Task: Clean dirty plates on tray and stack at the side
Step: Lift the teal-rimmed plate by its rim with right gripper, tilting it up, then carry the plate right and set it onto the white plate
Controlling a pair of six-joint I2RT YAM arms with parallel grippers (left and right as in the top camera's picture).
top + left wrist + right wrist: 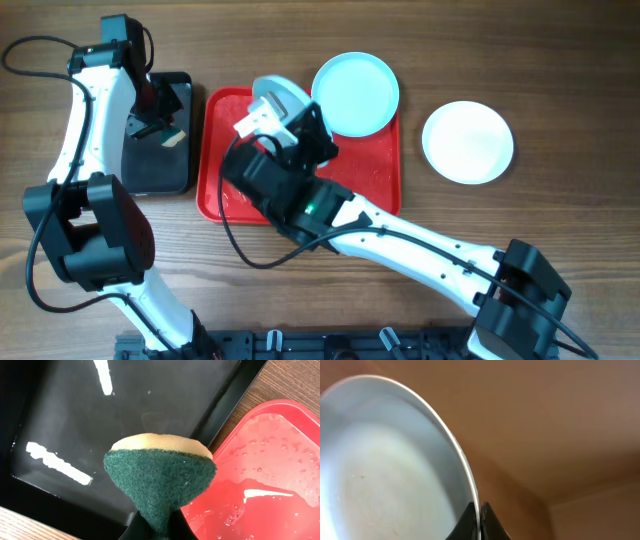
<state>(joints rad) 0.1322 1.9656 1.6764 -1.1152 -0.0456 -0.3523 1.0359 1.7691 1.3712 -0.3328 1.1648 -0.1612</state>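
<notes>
I need to move my right gripper past the red tray next, level the tilted turquoise plate and lower it at the side, because the cream-white plate lies there.
The red tray lies left of centre, and its wet floor shows in the left wrist view. My right gripper is shut on the rim of a pale turquoise plate and holds it tilted on edge above the tray. The right wrist view shows the jaws pinching that plate's rim. A second turquoise plate rests at the tray's far right corner. A cream-white plate lies on the table to the right. My left gripper is shut on a green and yellow sponge above the black tray.
A smaller black tray sits just left of the red tray, and its wet floor shows in the left wrist view. The right arm's body stretches from the front right across the red tray. The wooden table surrounds both trays.
</notes>
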